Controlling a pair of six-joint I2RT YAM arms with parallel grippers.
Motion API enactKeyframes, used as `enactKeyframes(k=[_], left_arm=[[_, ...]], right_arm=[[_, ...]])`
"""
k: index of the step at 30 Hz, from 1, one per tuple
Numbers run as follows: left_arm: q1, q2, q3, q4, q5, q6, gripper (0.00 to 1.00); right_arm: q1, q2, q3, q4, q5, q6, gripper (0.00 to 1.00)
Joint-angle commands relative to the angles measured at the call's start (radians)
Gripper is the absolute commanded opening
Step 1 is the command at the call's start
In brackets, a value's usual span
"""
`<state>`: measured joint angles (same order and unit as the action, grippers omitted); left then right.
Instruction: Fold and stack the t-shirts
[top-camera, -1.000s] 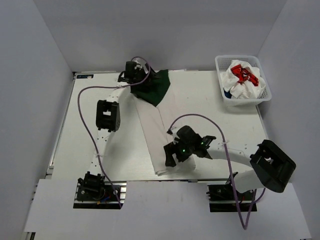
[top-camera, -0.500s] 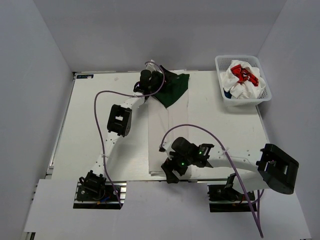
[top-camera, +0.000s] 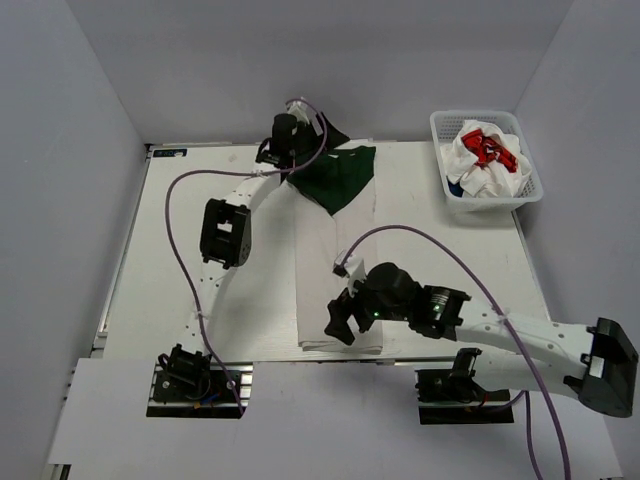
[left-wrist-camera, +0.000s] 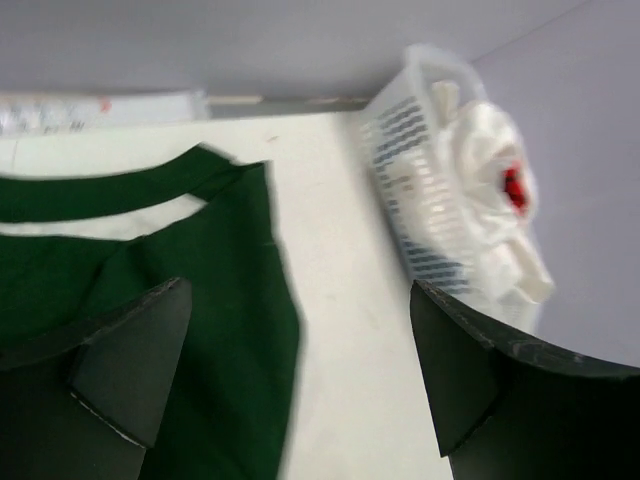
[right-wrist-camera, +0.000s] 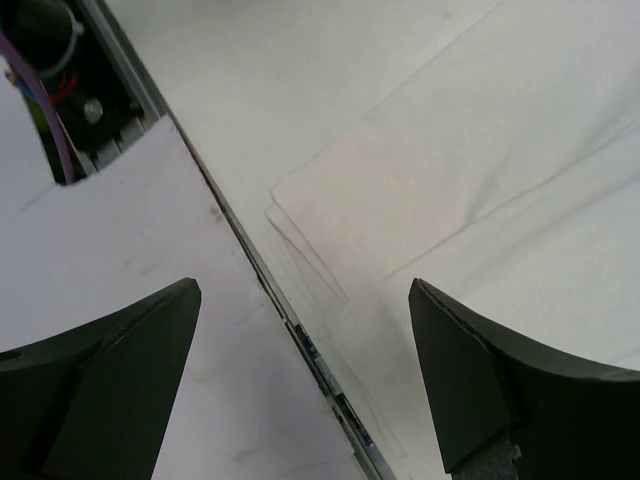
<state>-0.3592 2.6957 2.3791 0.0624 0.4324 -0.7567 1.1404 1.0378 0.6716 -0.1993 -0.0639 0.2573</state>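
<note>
The white t-shirt still lies full length, so next I will move my left gripper back along it and down onto the t-shirt's near corner farther from the basket.
A white t-shirt (top-camera: 335, 262) with a dark green top (top-camera: 340, 178) lies folded into a long strip down the middle of the table. My left gripper (top-camera: 300, 150) hovers open at the far end, by the green part (left-wrist-camera: 190, 300); its jaws (left-wrist-camera: 300, 385) hold nothing. At the strip's near end my right gripper (top-camera: 338, 318) stands open above the folded white corner (right-wrist-camera: 400, 200) and the table's front edge, jaws (right-wrist-camera: 300, 385) bare. More t-shirts (top-camera: 480, 165), white and one with red print (top-camera: 490, 148), sit crumpled in the basket.
The white mesh basket (top-camera: 445, 135) stands at the table's back right corner, seen also in the left wrist view as basket (left-wrist-camera: 415, 170). The table's metal front rail (right-wrist-camera: 300, 340) runs under my right gripper. Purple cables loop over both arms.
The shirt strip swung from slanted to straight along the table. My left gripper shifted a little right and rose, staying by the green end. The right arm's elbow swung far out to the right.
</note>
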Motion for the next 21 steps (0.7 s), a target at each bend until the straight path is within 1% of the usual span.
enactKeyframes(k=[1,3,4,5,6,7,8,9,10,11,12,14,15,17,18,20,21], left_arm=[[0.006,-0.351,-0.009,-0.118,0.018,0.121,1.0],[0.006,-0.439,-0.064,-0.177,0.078,0.152,1.0],[0.006,-0.547,-0.172,-0.209,0.101,0.172,1.0],[0.006,-0.612,-0.251,-0.255,0.136,0.172,1.0],[-0.003,-0.679,-0.341,-0.269,0.147,0.172,1.0],[-0.003,-0.751,-0.552,-0.269,0.147,0.172,1.0],[-0.012,-0.906,-0.668,-0.244,0.147,0.172,1.0],[-0.026,-0.988,-0.901,-0.216,0.126,0.172,1.0],[-0.035,-1.066,-1.014,-0.187,0.076,0.149,1.0],[-0.055,-1.139,-1.119,-0.147,0.054,0.131,1.0],[-0.055,-1.272,-1.291,-0.147,0.033,0.114,1.0],[-0.087,-1.379,-1.426,-0.177,-0.018,0.065,1.0],[-0.098,-1.46,-1.537,-0.19,-0.03,0.044,1.0],[-0.131,-1.517,-1.633,-0.22,-0.003,-0.013,1.0],[-0.145,-1.539,-1.709,-0.237,0.011,-0.027,1.0],[-0.171,-1.597,-1.768,-0.291,0.011,-0.068,1.0],[-0.197,-1.616,-1.825,-0.333,0.0,-0.081,1.0]], right_arm=[[0.002,-0.074,-0.013,0.028,0.11,0.098,0.9],[0.005,-0.126,-0.044,-0.011,0.192,0.207,0.9],[-0.002,-0.14,-0.05,-0.026,0.26,0.277,0.9],[-0.001,-0.15,-0.059,-0.041,0.327,0.308,0.9],[0.001,-0.18,-0.091,-0.055,0.357,0.356,0.9],[-0.004,-0.189,-0.102,-0.084,0.402,0.394,0.9],[-0.002,-0.203,-0.113,-0.092,0.412,0.417,0.9],[-0.004,-0.211,-0.136,-0.123,0.417,0.465,0.9],[-0.004,-0.214,-0.144,-0.132,0.418,0.48,0.9],[-0.007,-0.216,-0.153,-0.144,0.423,0.497,0.9],[-0.008,-0.217,-0.161,-0.176,0.426,0.544,0.9],[-0.016,-0.217,-0.175,-0.227,0.427,0.568,0.9],[-0.018,-0.213,-0.182,-0.236,0.421,0.594,0.9],[-0.024,-0.208,-0.194,-0.264,0.4,0.621,0.9],[-0.024,-0.209,-0.207,-0.273,0.392,0.631,0.9],[-0.025,-0.211,-0.214,-0.294,0.366,0.66,0.9],[-0.028,-0.219,-0.222,-0.296,0.357,0.666,0.9]])
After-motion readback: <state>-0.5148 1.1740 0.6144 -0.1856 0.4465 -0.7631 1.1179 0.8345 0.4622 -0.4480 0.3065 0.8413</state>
